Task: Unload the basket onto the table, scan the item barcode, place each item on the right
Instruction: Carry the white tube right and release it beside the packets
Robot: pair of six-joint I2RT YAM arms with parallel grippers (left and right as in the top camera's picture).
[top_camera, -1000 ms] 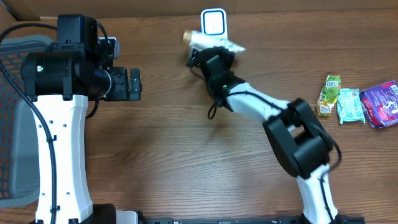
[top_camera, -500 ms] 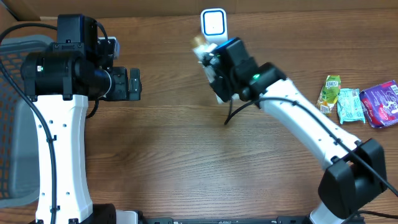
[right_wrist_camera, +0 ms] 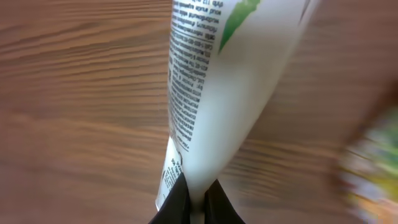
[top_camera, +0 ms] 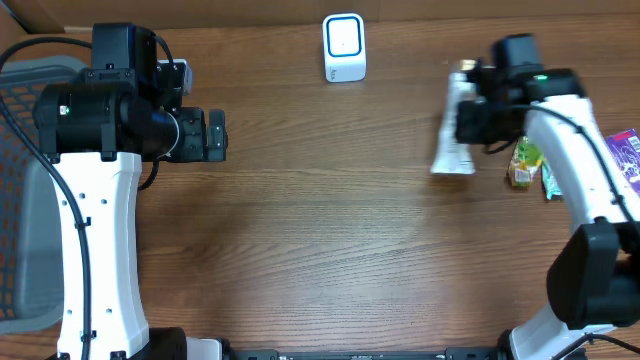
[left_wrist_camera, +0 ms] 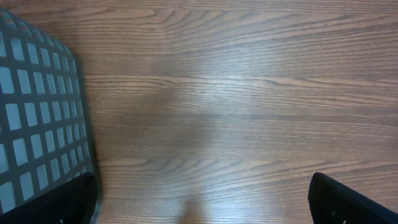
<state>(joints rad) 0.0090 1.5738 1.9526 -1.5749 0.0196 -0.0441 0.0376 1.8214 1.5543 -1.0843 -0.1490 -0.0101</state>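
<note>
My right gripper will next move over and down to release the tube [top_camera: 455, 125], since bare wood by the green packet [top_camera: 498, 168] lies below, to its right in the overhead view.
A white tube [top_camera: 455, 125] with green print and black small text hangs over the right side of the table, and my right gripper [top_camera: 478, 118] is shut on the middle of its body. In the right wrist view the tube [right_wrist_camera: 224, 81] fills the frame, pinched between the two black fingers [right_wrist_camera: 177, 199] at the bottom. The white scanner [top_camera: 344, 47] with a blue-edged window stands at the back centre, well left of the tube. My left gripper [top_camera: 214, 135] hovers open over bare wood at the left, with its fingertips [left_wrist_camera: 348, 202] wide apart and nothing between them.
Several snack packets lie at the right edge: a green one [top_camera: 526, 155], a pale teal one [top_camera: 563, 170] and a purple one [top_camera: 622, 165]. A grey mesh basket [top_camera: 25, 190] sits at the far left, its corner [left_wrist_camera: 37, 112] showing in the left wrist view.
My right arm has swung the tube from beside the scanner far to the right, towards the snack packets. The left arm has not moved.
</note>
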